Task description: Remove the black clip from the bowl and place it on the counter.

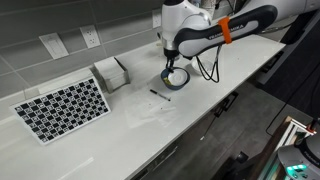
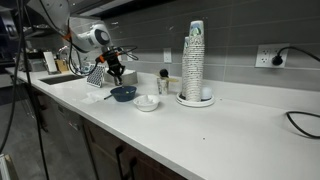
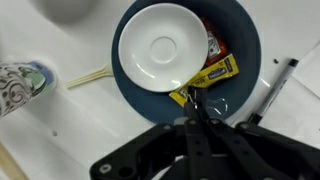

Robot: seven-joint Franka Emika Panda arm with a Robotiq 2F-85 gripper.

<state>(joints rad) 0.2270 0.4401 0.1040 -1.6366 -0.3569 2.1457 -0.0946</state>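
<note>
The gripper moves below and to its right in the wrist view next, lowers and releases the clip [image 3: 200,99], since the clear spot past the pen lies there.
The bowl [image 3: 245,55], dark blue with a pale round inside, lies under my gripper [image 3: 197,108] in the wrist view. It holds a yellow packet [image 3: 218,72] and a red packet [image 3: 212,42]. My gripper is shut on the black clip [image 3: 200,99], whose wire handle shows beside the fingertips, just above the bowl's near side. In both exterior views the gripper [image 1: 172,62] [image 2: 115,70] hangs a little above the bowl [image 1: 176,79] [image 2: 123,93], which stands on the white counter [image 1: 120,130] [image 2: 230,125].
A pen [image 1: 160,95] [image 3: 280,85] lies on the counter beside the bowl. A white shallow dish [image 2: 147,102], a tall stack of cups [image 2: 195,62] and a small cup [image 2: 164,80] stand nearby. A checkered mat [image 1: 62,108] and a box [image 1: 112,72] lie further along.
</note>
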